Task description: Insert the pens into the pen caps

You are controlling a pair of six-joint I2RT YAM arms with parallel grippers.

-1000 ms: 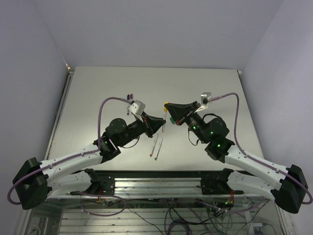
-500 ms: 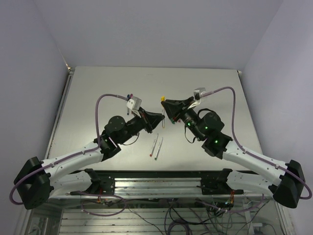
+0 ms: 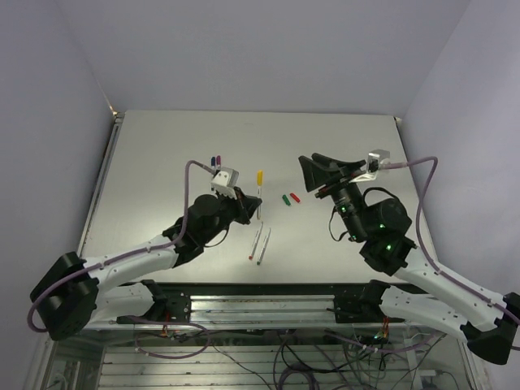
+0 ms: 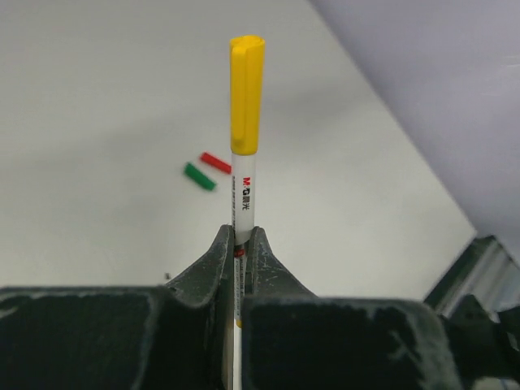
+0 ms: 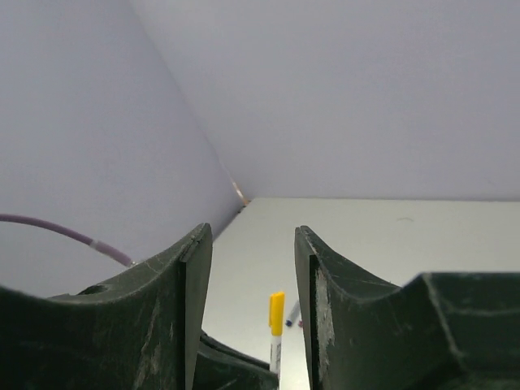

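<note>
The left gripper will next carry the yellow-capped pen away from the robot's base and down, turning to lie beside the magenta one.
A pale pen (image 4: 243, 203) wearing a yellow pen cap (image 4: 246, 106) stands up out of my left gripper (image 4: 241, 244), which is shut on its barrel. From above, that gripper (image 3: 253, 207) holds the capped pen (image 3: 259, 183) left of centre. My right gripper (image 3: 307, 172) hangs open to the right of it, apart from the pen, with nothing between its fingers. In the right wrist view the open gripper (image 5: 252, 231) looks at the yellow-capped pen (image 5: 276, 313). A green cap (image 3: 285, 197) and a red cap (image 3: 295, 196) lie loose on the table. Two uncapped pens (image 3: 257, 242) (image 3: 265, 244) lie side by side nearer the arms.
Two capped pens, one blue (image 3: 213, 160) and one magenta (image 3: 219, 160), lie at the back left beside the left wrist camera. The grey table (image 3: 162, 154) is walled at the back and on both sides. A purple cable (image 3: 410, 166) arcs over the right arm.
My right gripper has opened, let go of the yellow cap and drawn back to the right. The cap stays on the pen in my left gripper, which has shifted slightly.
</note>
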